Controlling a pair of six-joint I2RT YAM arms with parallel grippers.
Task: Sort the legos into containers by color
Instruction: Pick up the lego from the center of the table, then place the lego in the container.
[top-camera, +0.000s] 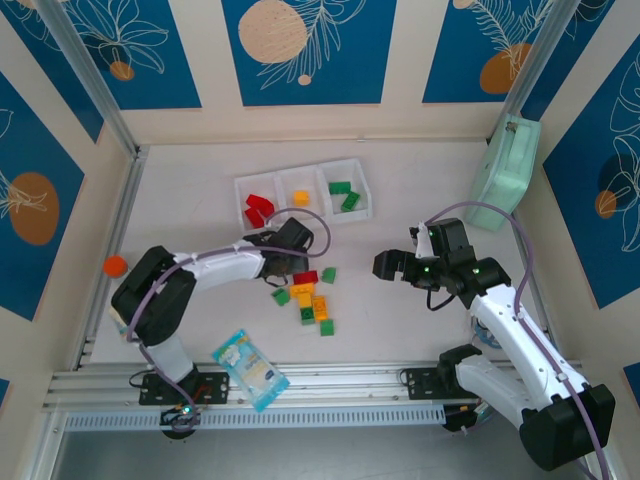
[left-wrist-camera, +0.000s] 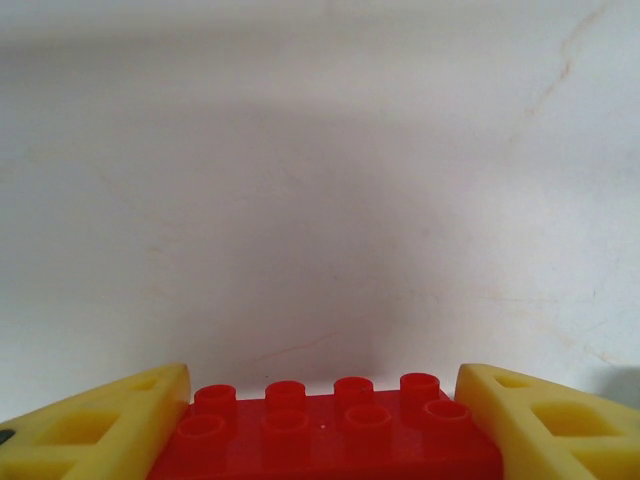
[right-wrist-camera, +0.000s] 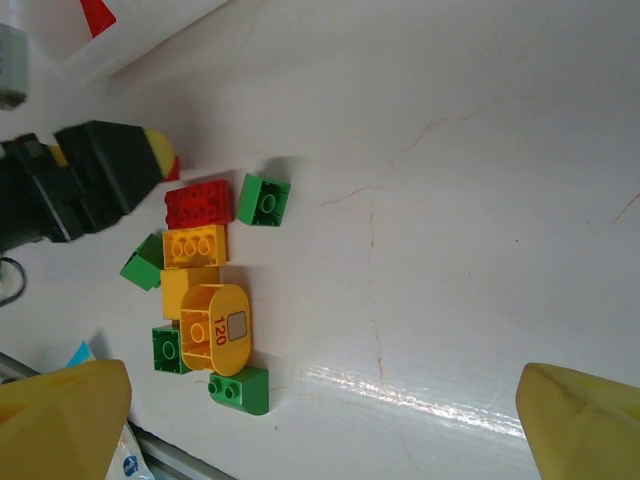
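Observation:
My left gripper lifts the red lego next. It then carries the lego outward over the tray cell with red legos to release it, since that cell already holds its color.
The white three-compartment tray (top-camera: 283, 178) sits at the back of the table, with red legos (top-camera: 258, 209) in its left cell, an orange one (top-camera: 301, 198) in the middle and green ones (top-camera: 345, 194) on the right. A loose pile of legos (top-camera: 311, 297) lies in front of it; from the right wrist it shows a red brick (right-wrist-camera: 199, 203), yellow bricks (right-wrist-camera: 195, 246) and green ones (right-wrist-camera: 264, 199). My left gripper (top-camera: 283, 264) (left-wrist-camera: 325, 400) is at the pile's left edge, its yellow fingers (left-wrist-camera: 110, 420) shut on the ends of a red lego (left-wrist-camera: 330, 445). My right gripper (top-camera: 390, 266) (right-wrist-camera: 325, 420) hangs open to the right of the pile.
A mint-green case (top-camera: 505, 172) leans at the back right wall. A blue-and-white snack packet (top-camera: 250, 368) lies near the front rail (top-camera: 330, 385), and an orange-capped bottle (top-camera: 116, 265) stands by the left wall. Bare tabletop lies between the pile and my right gripper.

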